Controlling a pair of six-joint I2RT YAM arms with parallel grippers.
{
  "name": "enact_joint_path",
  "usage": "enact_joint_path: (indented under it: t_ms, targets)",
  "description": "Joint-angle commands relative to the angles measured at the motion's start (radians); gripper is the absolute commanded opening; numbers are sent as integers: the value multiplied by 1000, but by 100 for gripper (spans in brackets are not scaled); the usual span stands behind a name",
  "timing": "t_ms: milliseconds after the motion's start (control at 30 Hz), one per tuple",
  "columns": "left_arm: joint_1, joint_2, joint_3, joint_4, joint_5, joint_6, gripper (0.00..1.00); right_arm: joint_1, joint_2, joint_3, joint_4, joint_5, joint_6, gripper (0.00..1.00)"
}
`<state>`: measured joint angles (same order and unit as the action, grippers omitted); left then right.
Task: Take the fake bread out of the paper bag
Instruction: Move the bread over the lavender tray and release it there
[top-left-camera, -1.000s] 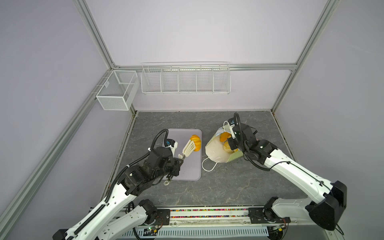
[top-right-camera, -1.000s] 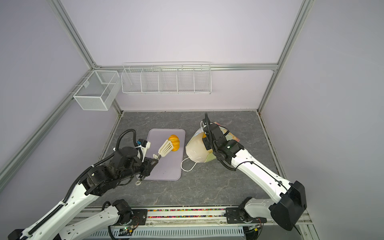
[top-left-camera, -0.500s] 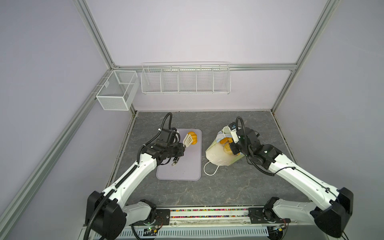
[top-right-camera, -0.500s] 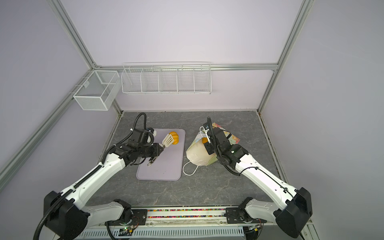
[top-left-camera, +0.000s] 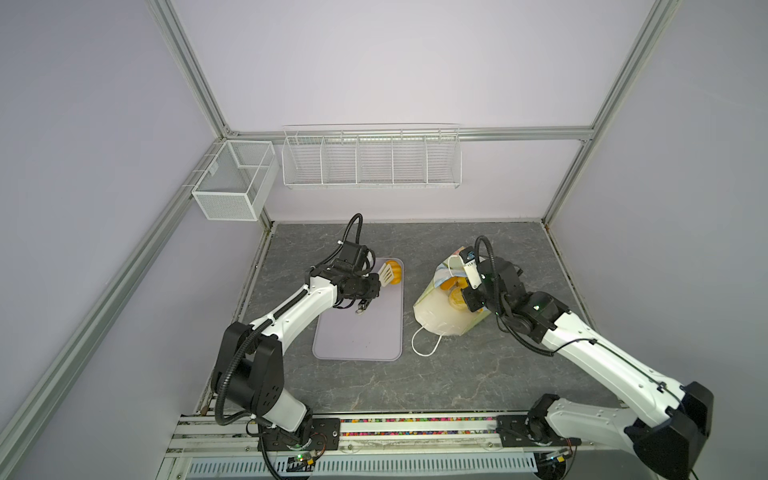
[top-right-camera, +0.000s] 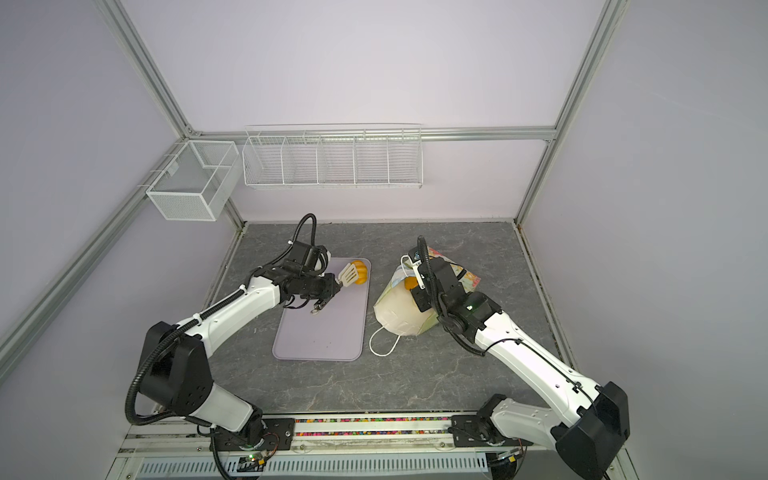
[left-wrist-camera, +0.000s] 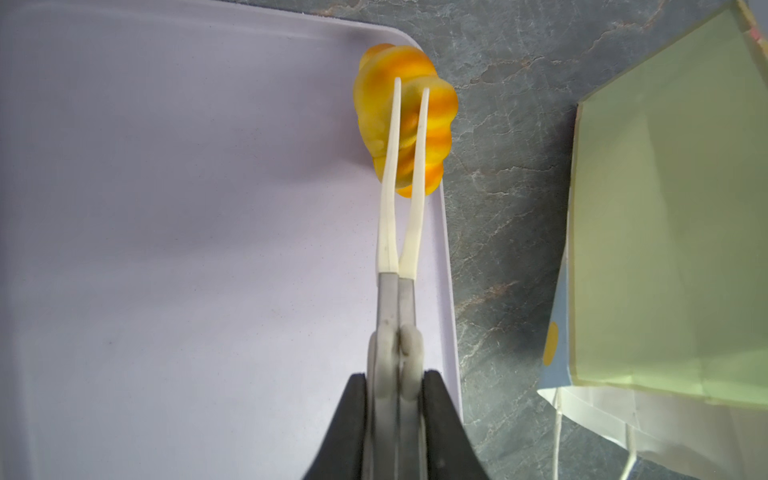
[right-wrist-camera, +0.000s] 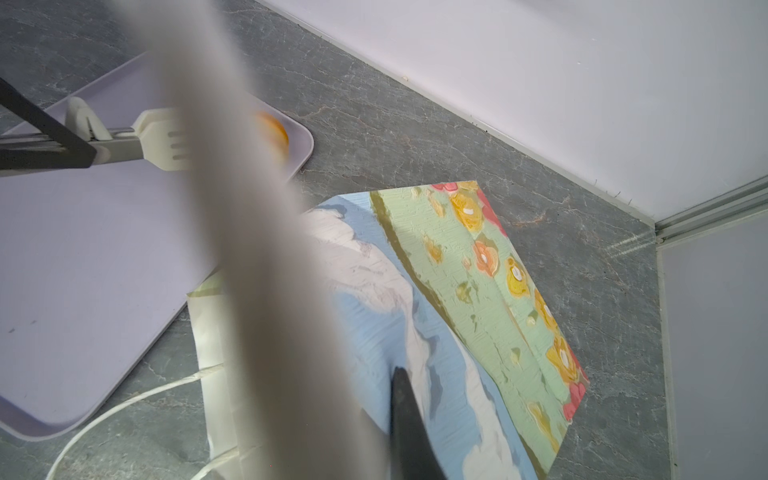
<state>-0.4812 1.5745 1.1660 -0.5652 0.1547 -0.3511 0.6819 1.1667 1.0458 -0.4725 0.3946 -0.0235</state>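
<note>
Next I will lower my left gripper slightly and release the handles, as the pinched bread is over the tray's far bag-side corner (top-left-camera: 399, 264) (left-wrist-camera: 408, 43), below and outward of my left gripper.
My left gripper (top-left-camera: 369, 287) (left-wrist-camera: 395, 376) is shut on the handles of white-tipped tongs (left-wrist-camera: 400, 232). The tongs' tips pinch a ridged yellow-orange fake bread (top-left-camera: 395, 271) (top-right-camera: 360, 272) (left-wrist-camera: 405, 120) at the far right corner of the lavender tray (top-left-camera: 361, 332). I cannot tell whether the bread touches the tray. The paper bag (top-left-camera: 436, 311) (top-right-camera: 399, 311) (right-wrist-camera: 478, 270) leans open to the right of the tray. More golden fake bread (top-left-camera: 453, 287) shows inside it. My right gripper (top-left-camera: 468, 296) is shut on the bag's far wall, one black finger (right-wrist-camera: 409, 419) outside.
One white cord handle (top-left-camera: 426, 347) of the bag lies on the grey table in front of the bag. A wire rack (top-left-camera: 372, 156) hangs on the back wall and a mesh basket (top-left-camera: 235, 180) on the left wall. The tray's near part holds nothing.
My left arm has swung down and away from the camera, carrying the tongs and bread to the tray's far right corner. The right gripper has kept its hold on the bag.
</note>
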Motion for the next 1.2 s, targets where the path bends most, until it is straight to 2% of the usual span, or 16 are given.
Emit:
enact_joint_path:
  t_ms: [0,233,400,733,900,1167]
  targets:
    - [13,38,54,61,-25,37,0,-7,-9,-21,-1,-17,-3,7]
    - [16,96,94,12,-43,57,0,-7,-26,-26,-8,-20,0,7]
    - [16,80,92,-2,-49,58,16,-7,-37,-29,-11,-14,-2,7]
    - [16,37,86,-47,-66,66,35,-6,-33,-28,-11,-18,1,7]
    - [16,5,70,-58,-76,70,35,-6,-29,-27,-8,-19,3,7]
    - [17,-75,32,-74,-96,79,31,-6,-15,-21,-2,-26,7,7]
